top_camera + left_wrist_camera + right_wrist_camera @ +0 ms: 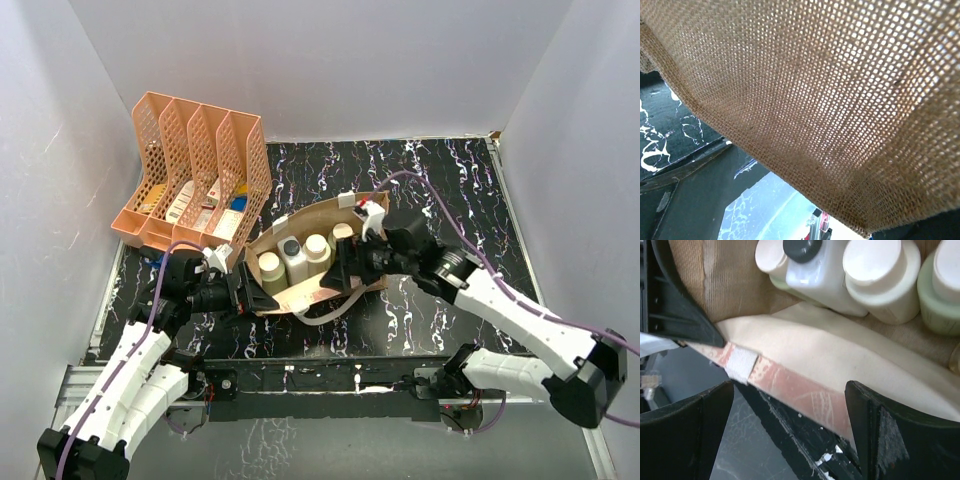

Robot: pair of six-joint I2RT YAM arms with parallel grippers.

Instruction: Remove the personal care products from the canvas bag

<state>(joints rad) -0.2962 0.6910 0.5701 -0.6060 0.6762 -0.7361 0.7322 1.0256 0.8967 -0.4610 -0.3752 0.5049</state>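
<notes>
The white-grey bottle stands upright in the open bag, so I will move my right gripper to the left in the top view and down around that bottle.
The canvas bag (300,290) stands open mid-table with reddish print on its front. Inside it stand the personal care products: cream bottles with white caps (270,265) (317,246) (343,232) and a white-grey bottle with a dark cap (291,252). My left gripper (245,288) is at the bag's left end and is open. Canvas (815,100) fills most of the left wrist view and hides most of the right finger. My right gripper (345,268) is open at the bag's front rim (800,385). Its fingers (900,435) straddle the rim, below the bottles (880,275) (815,265).
An orange mesh file rack (195,170) with small boxes and blue items stands at the back left, close to the bag. A white handle loop (322,312) hangs over the bag's front. The table's near edge and rail (320,375) lie just below the bag.
</notes>
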